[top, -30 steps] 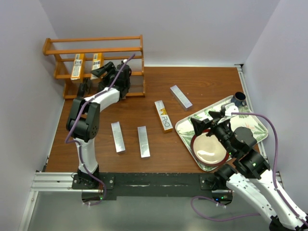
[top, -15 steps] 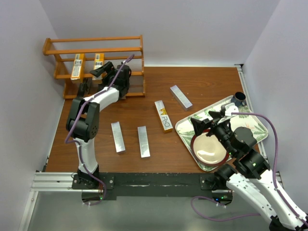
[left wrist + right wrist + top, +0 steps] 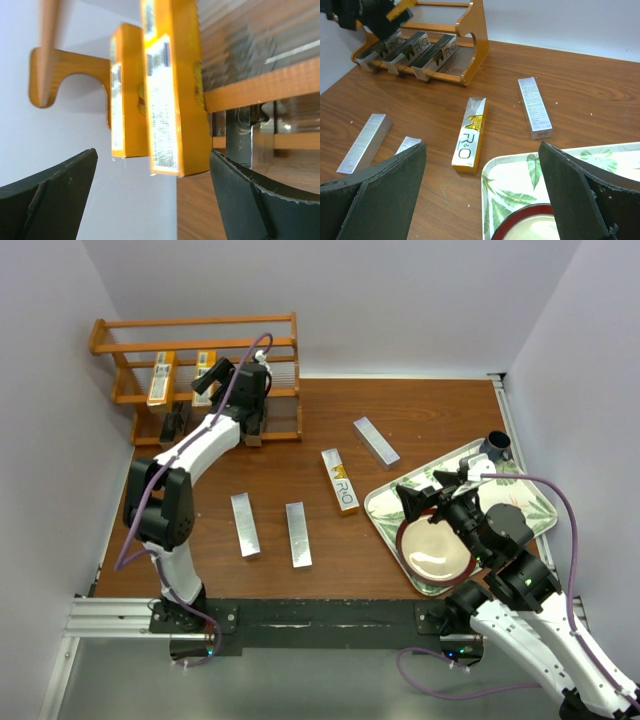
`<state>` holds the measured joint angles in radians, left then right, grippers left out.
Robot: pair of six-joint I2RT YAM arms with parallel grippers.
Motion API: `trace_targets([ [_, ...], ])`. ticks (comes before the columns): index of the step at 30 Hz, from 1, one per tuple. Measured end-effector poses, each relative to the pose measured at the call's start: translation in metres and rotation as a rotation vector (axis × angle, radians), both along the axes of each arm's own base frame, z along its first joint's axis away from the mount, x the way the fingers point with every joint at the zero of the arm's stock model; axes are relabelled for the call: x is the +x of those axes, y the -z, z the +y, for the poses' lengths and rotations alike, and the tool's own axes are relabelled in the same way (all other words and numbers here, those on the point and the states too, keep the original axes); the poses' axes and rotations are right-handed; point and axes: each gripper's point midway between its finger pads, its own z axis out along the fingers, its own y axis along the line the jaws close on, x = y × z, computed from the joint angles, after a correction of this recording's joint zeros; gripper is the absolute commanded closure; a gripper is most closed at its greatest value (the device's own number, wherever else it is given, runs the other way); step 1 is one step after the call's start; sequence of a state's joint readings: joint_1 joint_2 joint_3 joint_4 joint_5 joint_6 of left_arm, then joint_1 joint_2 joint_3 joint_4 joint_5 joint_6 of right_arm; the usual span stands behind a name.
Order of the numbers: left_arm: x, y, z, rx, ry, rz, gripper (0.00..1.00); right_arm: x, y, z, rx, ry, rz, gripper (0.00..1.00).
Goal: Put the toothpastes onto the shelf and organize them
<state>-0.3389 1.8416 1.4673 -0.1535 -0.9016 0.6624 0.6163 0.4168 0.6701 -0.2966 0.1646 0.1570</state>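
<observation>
My right gripper is to cross over to the left in the top view next. It will go down around the clear sides of the far end of the gold-and-white carton, which lies below.
The orange-brown shelf (image 3: 195, 335) stands at the far left. Two orange cartons (image 3: 161, 378) (image 3: 203, 370) lie side by side on its middle tier. Three black cartons (image 3: 410, 47) lie on the bottom tier. My left gripper (image 3: 213, 382) is open and empty, just off the near end of the right orange carton (image 3: 175, 90). A gold-and-white carton (image 3: 340, 481) and three silver cartons (image 3: 245, 524) (image 3: 298, 534) (image 3: 375, 441) lie on the table. My right gripper (image 3: 430, 502) is open and empty over the tray's left edge.
A leaf-patterned tray (image 3: 530, 500) sits at the right with a red-rimmed bowl (image 3: 437, 552) in it. A dark cup (image 3: 497, 446) stands at the tray's far corner. White walls close in the table at the left, back and right.
My left arm's elbow has swung left and its wrist has shifted slightly toward the shelf's middle tier. The cartons and the right arm have not moved.
</observation>
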Motion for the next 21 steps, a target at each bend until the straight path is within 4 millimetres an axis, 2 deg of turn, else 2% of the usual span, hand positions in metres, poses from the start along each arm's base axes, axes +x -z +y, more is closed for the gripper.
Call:
trace_targets([
  [7, -0.015, -0.06, -0.026, -0.242, 0.046, -0.172, 0.0, 0.0, 0.0, 0.0, 0.0, 0.0, 0.0, 0.01],
  [13, -0.052, -0.097, -0.038, -0.548, 0.083, -0.292, 0.0, 0.0, 0.0, 0.0, 0.0, 0.0, 0.0, 0.01],
  [17, -0.09, -0.101, -0.048, -0.749, 0.131, -0.326, 0.0, 0.0, 0.0, 0.0, 0.0, 0.0, 0.0, 0.01],
  [21, -0.121, -0.081, -0.06, -0.907, 0.167, -0.293, 0.0, 0.0, 0.0, 0.0, 0.001, 0.0, 0.0, 0.01],
])
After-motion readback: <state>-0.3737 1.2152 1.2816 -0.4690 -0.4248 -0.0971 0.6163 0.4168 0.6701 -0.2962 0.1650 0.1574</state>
